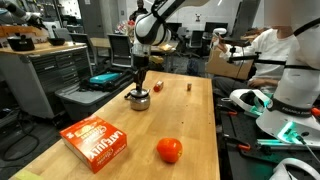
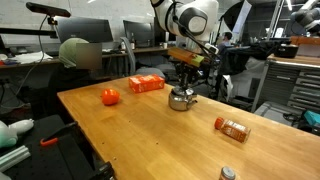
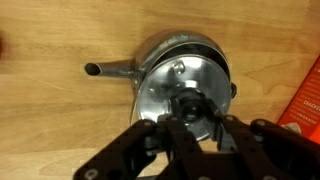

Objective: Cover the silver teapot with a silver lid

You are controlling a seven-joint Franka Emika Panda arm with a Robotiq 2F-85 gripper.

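Observation:
My gripper should next slide the lid by its knob across the opening of the teapot, toward the dark gap inside the teapot's rim [image 3: 203, 49], and then let go, because that part of the opening is uncovered.
The silver teapot [image 3: 158, 52] stands on the wooden table with its spout pointing left in the wrist view. It also shows in both exterior views [image 1: 138, 100] [image 2: 181, 100]. The silver lid [image 3: 160, 92] is held just over the pot's mouth, its dark knob in the middle. My gripper [image 3: 192, 118] is straight above the pot, and its fingers close tightly on either side of the knob. In both exterior views the gripper [image 1: 139, 86] [image 2: 183, 86] reaches straight down onto the pot.
An orange-red vegetable [image 1: 169, 150] [image 2: 110, 96] and an orange box [image 1: 95, 142] [image 2: 146, 84] lie on the table. Two tiny reddish-brown jars [image 1: 188, 86] sit beyond the pot. An orange packet [image 2: 233, 128] lies near the table edge. A person sits beside the table [image 1: 285, 60].

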